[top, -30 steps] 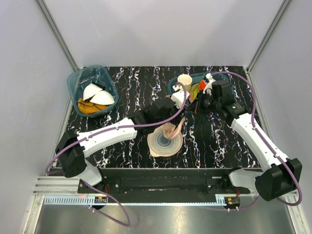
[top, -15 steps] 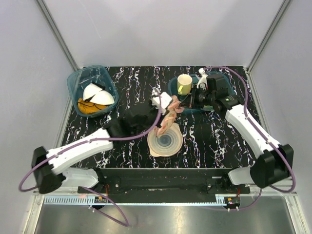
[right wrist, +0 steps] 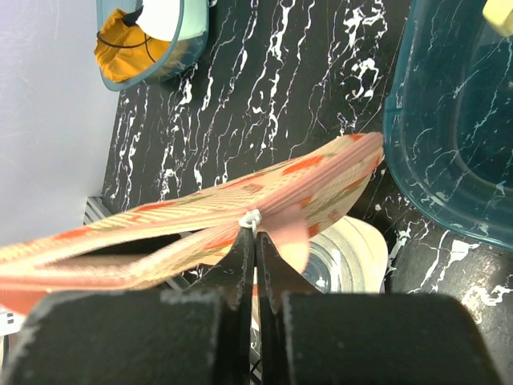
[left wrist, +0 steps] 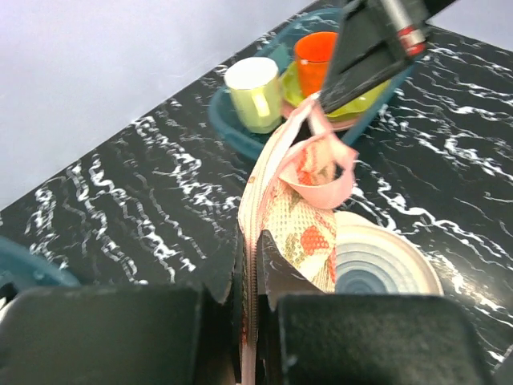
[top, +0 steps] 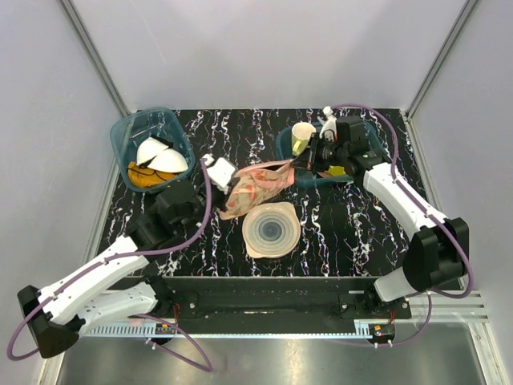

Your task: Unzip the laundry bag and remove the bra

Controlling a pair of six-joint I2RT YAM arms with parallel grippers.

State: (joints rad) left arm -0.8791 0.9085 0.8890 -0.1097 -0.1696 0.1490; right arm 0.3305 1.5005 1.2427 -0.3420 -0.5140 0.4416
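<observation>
Next, the left gripper moves down toward the tabletop by the teal bin and releases the bag, as that spot lies below and to its left in the top view.
The laundry bag hangs above the table, stretched between my two grippers. My left gripper is shut on its zipper edge at the left end; in the left wrist view the pink zipper band runs between the jaws of that gripper. My right gripper is shut on the white zipper pull at the bag's upper edge, which it pinches. A dark gap shows along the bag's edge. A pink fold hangs at the bag's far end. The bra is hidden.
A round pale ringed disc lies on the table under the bag. A teal bin at the back left holds white domed pieces with orange cloth. A teal tray behind the right gripper holds a pale cup and other dishes.
The left arm has drawn back to the left with the bag's edge. The bag has come up off the disc and is now stretched sideways between both grippers.
</observation>
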